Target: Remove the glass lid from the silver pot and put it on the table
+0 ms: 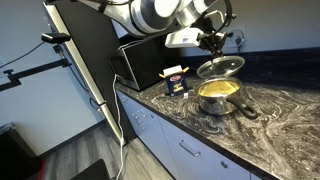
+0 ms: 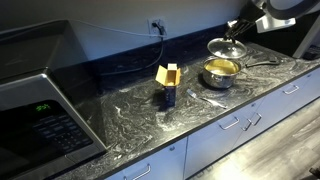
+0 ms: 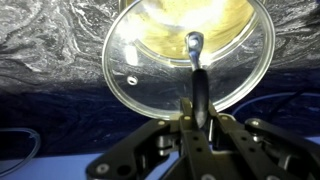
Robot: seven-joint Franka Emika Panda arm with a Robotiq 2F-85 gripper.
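I will move my gripper past the pot's handle and down next, because the bare tabletop beyond that handle (image 1: 296,125) is below it, with room to let go of the lid.
My gripper (image 3: 198,115) is shut on the dark knob of the glass lid (image 3: 150,70). It holds the lid tilted a little above the silver pot in both exterior views: gripper (image 1: 212,42) (image 2: 237,30), lid (image 1: 221,67) (image 2: 227,47). The pot (image 1: 218,95) (image 2: 221,71) stands uncovered on the dark marbled table (image 1: 285,115) (image 2: 120,110), with its yellow inside showing and its long dark handle pointing away. In the wrist view the yellow inside (image 3: 190,15) shows through the glass.
A black microwave (image 1: 135,60) (image 2: 40,105) stands at one end of the counter. A yellow and blue box (image 1: 176,80) (image 2: 168,85) stands between the microwave and the pot. A cable hangs from a wall outlet (image 2: 157,25). Pale drawers (image 1: 190,150) sit below the counter edge.
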